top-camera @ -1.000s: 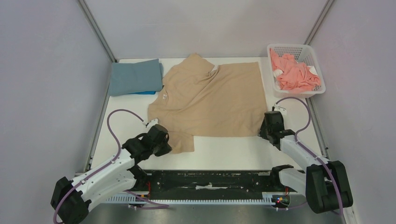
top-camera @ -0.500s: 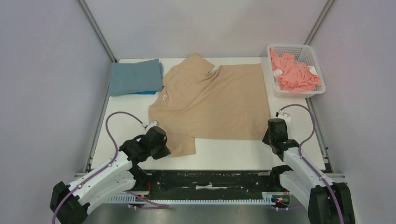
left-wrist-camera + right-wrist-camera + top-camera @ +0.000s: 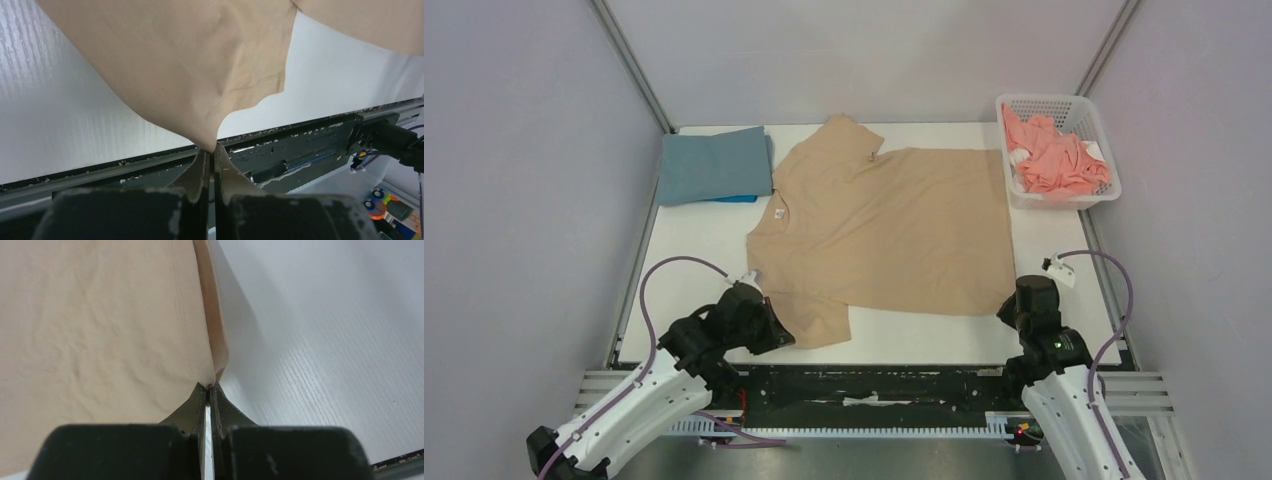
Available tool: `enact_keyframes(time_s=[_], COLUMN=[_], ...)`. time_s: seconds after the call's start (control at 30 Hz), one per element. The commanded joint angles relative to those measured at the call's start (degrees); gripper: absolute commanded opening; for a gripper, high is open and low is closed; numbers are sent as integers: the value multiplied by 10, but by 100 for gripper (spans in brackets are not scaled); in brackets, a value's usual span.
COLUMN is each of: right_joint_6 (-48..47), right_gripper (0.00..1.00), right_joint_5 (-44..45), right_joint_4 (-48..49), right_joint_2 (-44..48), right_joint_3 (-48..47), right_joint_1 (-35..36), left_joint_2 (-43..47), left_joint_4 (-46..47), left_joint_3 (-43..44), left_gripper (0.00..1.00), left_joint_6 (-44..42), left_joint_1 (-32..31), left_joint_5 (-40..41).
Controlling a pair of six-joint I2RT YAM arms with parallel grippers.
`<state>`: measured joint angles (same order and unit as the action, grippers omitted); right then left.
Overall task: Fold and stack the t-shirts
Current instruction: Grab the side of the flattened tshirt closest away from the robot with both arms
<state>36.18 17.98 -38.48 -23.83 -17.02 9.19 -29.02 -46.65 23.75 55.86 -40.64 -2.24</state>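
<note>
I will first lift the near sleeve outward over the tan t-shirt's flat body with my left gripper and then let the sleeve go, to get toward the far sleeve (image 3: 845, 132).
The tan t-shirt (image 3: 884, 230) lies spread on the white table, neck to the left. My left gripper (image 3: 776, 335) is shut on its near sleeve (image 3: 200, 75) at the table's front edge. My right gripper (image 3: 1016, 300) is shut on the near hem corner (image 3: 212, 372) at the right. The grey-blue t-shirt (image 3: 714, 165) lies folded at the back left on top of the bright blue t-shirt (image 3: 734, 199), of which only an edge shows. The coral pink t-shirt (image 3: 1056, 158) is crumpled in the basket.
A white lattice basket (image 3: 1084, 112) stands at the back right corner. A black rail (image 3: 874, 385) runs along the table's near edge. Grey walls close in the left, right and back sides.
Both grippers have pulled back toward the near edge with the tan shirt held. The shirt slid nearer and its far folded part flattened out.
</note>
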Motion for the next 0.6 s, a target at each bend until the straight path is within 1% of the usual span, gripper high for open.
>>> enact_keyframes(time_s=[0.0,0.1,0.2,0.27,0.4,0.57], right_joint_6=[33,33,27,12,-28,-45], right_gripper=[0,0,0,0,0,1], right_joint_5=[7,18,30,16,-25,-52], right_joint_4=[-86,-124,-134,-127,-61,41], right_joint_2=[34,52,78,72,32,-34], right_joint_3=[-39,-59,-64,-61,-47,-47], right_joint_1=[-2,-1,-2,-1,-2,-2], left_joint_2=[16,29,35,32,-10,-106], left_joint_4=[3,4,16,43,120,197], left_joint_3=[-15,-17,-22,-26,-11,38], left_gripper=[2,2,2,2,2,2], left_joint_6=[19,19,16,15,7,0], left_joint_1=[-3,-4,-3,-3,-3,-2], left_joint_5=[-52,-66,-81,-96,-110,-67])
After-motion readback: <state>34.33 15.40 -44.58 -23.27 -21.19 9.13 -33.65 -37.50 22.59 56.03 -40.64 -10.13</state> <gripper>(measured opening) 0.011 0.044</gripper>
